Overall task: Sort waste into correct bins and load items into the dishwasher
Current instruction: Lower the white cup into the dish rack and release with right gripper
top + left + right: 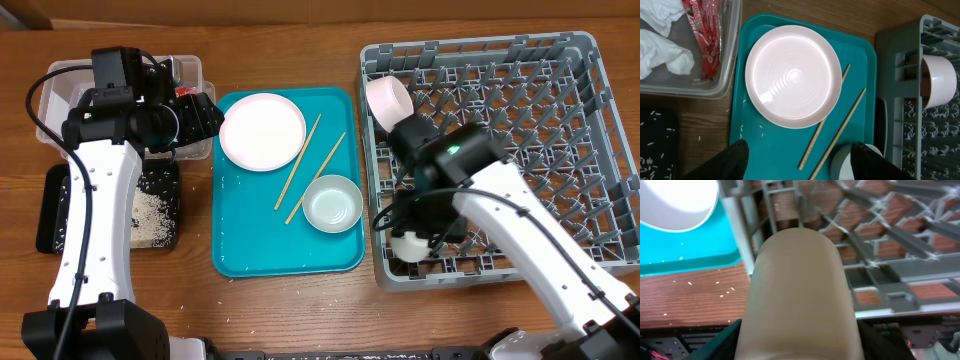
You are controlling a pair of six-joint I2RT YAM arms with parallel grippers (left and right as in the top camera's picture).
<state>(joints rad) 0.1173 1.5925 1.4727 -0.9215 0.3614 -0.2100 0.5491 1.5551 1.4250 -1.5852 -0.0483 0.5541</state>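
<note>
I will next put the white cup in my right gripper down into the grey dish rack's near corner by the teal tray, which is just below, and let it go.
My left gripper (pixel 797 167) hangs open over the teal tray, with nothing between its fingers. Ahead of it lies the pale pink plate (pixel 793 75), and two chopsticks (pixel 832 117) slant beside it. The grey-green bowl (pixel 332 203) sits at the tray's right. In the clear tub (pixel 727 60) lie a crumpled napkin (pixel 665 55) and a red wrapper (pixel 707 40). My right gripper (pixel 797 340) is shut on the white cup (pixel 797 290), at the front left corner of the grey dish rack (pixel 480 45). The pink bowl (pixel 388 100) lies on its side in the rack's back left corner.
The teal tray (pixel 250 230) fills the middle of the wooden table. A shallow black tray (pixel 150 205) with rice grains sits at the left, in front of the clear tub. A few grains are scattered on the teal tray and on the table.
</note>
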